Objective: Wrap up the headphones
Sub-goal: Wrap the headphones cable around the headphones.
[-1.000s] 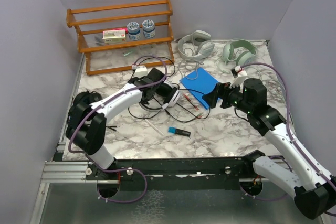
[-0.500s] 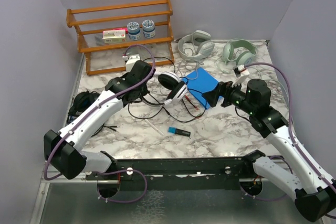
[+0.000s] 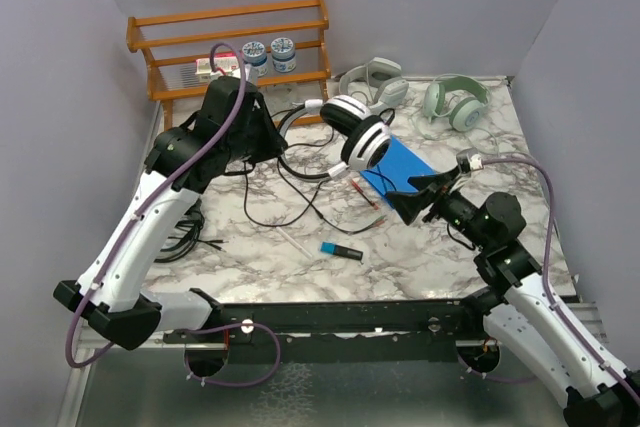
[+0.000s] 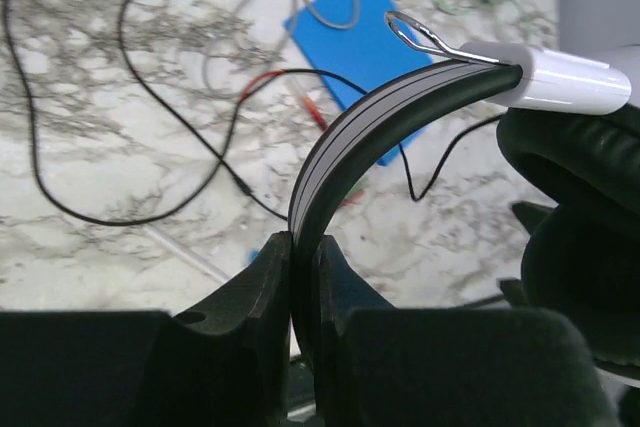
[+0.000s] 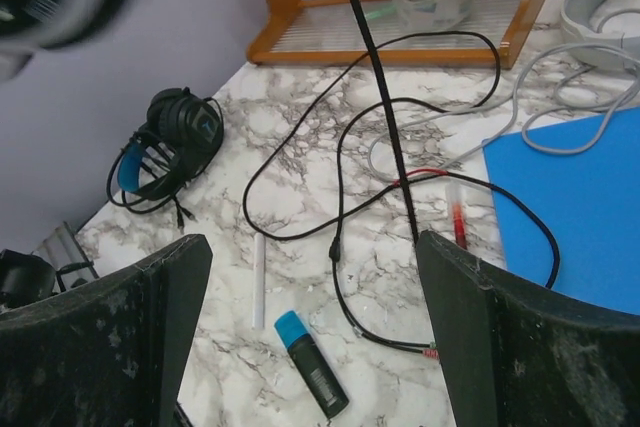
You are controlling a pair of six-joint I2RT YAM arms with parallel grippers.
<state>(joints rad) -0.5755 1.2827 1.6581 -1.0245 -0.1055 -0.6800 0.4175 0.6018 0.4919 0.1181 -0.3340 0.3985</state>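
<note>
Next I will raise my right gripper and tip its fingers up toward level, onto the black cable near the ear cups (image 3: 381,176) (image 5: 367,35).
My left gripper (image 3: 272,137) is shut on the headband of the white-and-black headphones (image 3: 358,129) and holds them in the air over the back middle of the table. In the left wrist view the jaws (image 4: 305,252) pinch the thin band (image 4: 375,122), and a black ear cushion (image 4: 580,207) hangs at the right. Their black cable (image 5: 375,77) drops to the marble and loops there (image 3: 300,202). My right gripper (image 3: 418,197) is open, low over the table to the right of the cable, with nothing between its fingers (image 5: 310,247).
A black-and-blue pair (image 5: 172,137) lies wrapped at the left edge. A pale grey pair (image 3: 372,82) and a greenish pair (image 3: 455,99) rest at the back. Also here: a wooden rack (image 3: 230,57), a blue notebook (image 3: 400,172), a blue-capped marker (image 5: 312,365), a white stick (image 5: 258,282) and a red pen (image 5: 458,212).
My left arm has lifted the white-and-black headphones off the table, up and toward the back right, leaving the cable loose. The right gripper has moved slightly nearer and lower, still open.
</note>
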